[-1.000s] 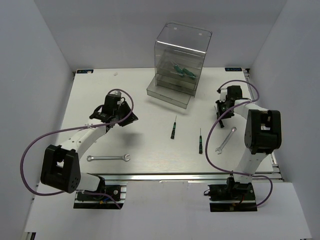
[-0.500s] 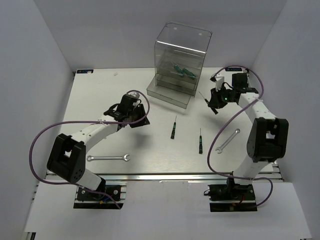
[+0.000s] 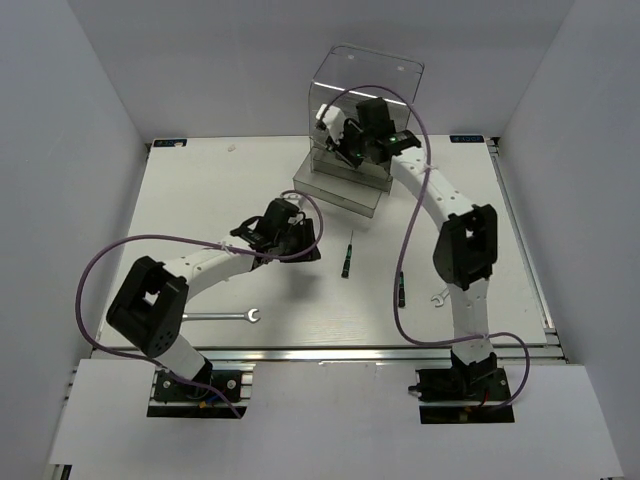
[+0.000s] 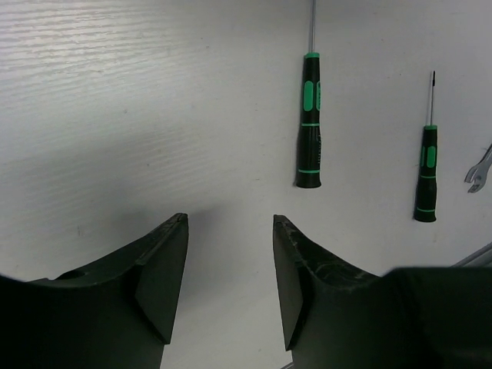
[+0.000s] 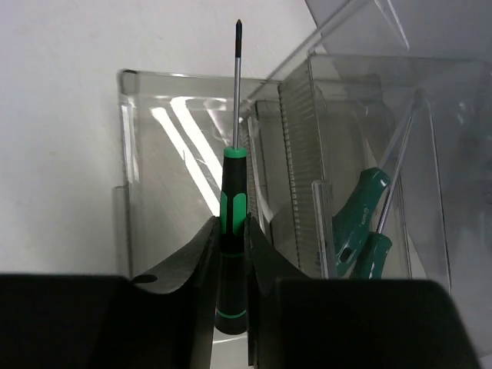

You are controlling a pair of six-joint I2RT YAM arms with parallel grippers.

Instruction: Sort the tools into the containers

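Observation:
Next, the left gripper moves to the right in the top view, then down over the nearer screwdriver's black handle (image 3: 346,265) (image 4: 309,131), as its open fingers still stand beside it.
My right gripper (image 3: 350,142) is shut on a green-and-black screwdriver (image 5: 232,201), its tip pointing away, right at the front of the clear cabinet (image 3: 368,105). In the right wrist view my right gripper (image 5: 231,224) hangs over a pulled-out clear drawer (image 5: 146,161). Two green-handled screwdrivers (image 5: 361,219) lie in a higher drawer. My left gripper (image 3: 303,243) is open and empty above the table (image 4: 230,221). One screwdriver (image 4: 310,123) lies ahead of it, also in the top view (image 3: 347,256). A second screwdriver (image 3: 401,288) lies further right (image 4: 425,173).
A silver wrench (image 3: 216,317) lies near the front left. Another wrench (image 3: 438,298) is partly hidden under my right arm and shows at the edge of the left wrist view (image 4: 478,164). The lowest drawer (image 3: 335,192) juts out from the cabinet.
My right arm has swung from the table's right side up to the cabinet, carrying the screwdriver. My left arm has moved right toward the middle screwdriver.

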